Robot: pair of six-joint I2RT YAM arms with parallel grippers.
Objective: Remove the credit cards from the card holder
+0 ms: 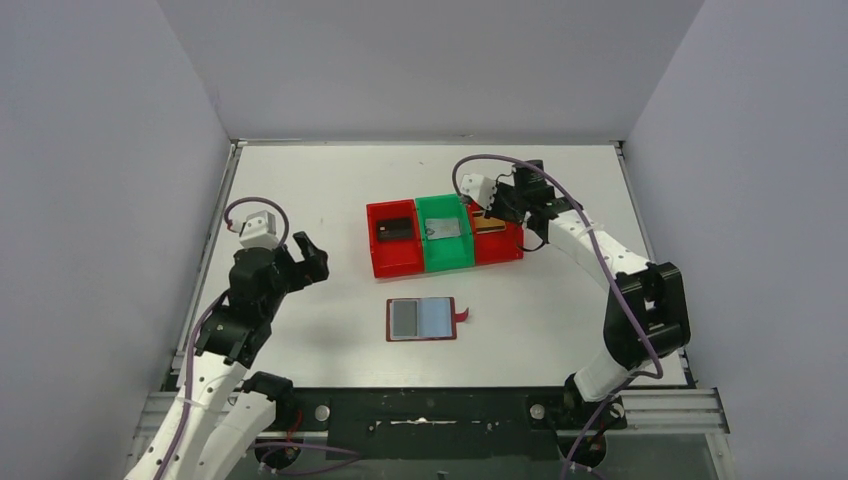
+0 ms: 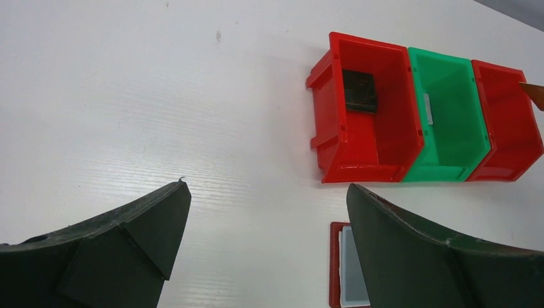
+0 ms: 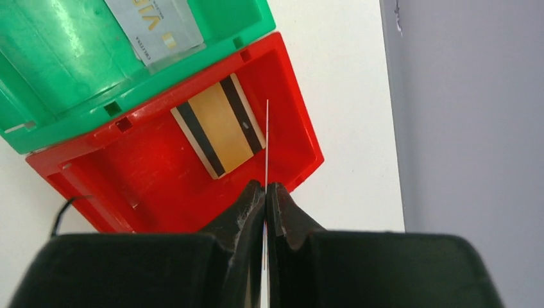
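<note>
The thin card (image 3: pixel 267 141) still hangs above the red bin. My right gripper should next go down into the bin toward the gold card with black stripes and let go of it there.
The card holder (image 1: pixel 422 319) lies open on the table, dark red with pale blue-grey sleeves; its left edge shows in the left wrist view (image 2: pixel 343 269). My right gripper (image 3: pixel 265 187) is shut on a thin card (image 3: pixel 267 141) seen edge-on, held over the right red bin (image 3: pixel 147 186). A gold card with black stripes (image 3: pixel 218 125) lies in that bin. A silvery card (image 3: pixel 154 25) lies in the green bin (image 1: pixel 445 250). A dark card (image 2: pixel 359 92) lies in the left red bin (image 2: pixel 333 122). My left gripper (image 2: pixel 267 187) is open and empty, left of the card holder.
The three bins stand side by side in a row behind the card holder. The right arm (image 1: pixel 600 250) reaches over the table's right side to the bins. Grey walls enclose the table on the left, back and right.
</note>
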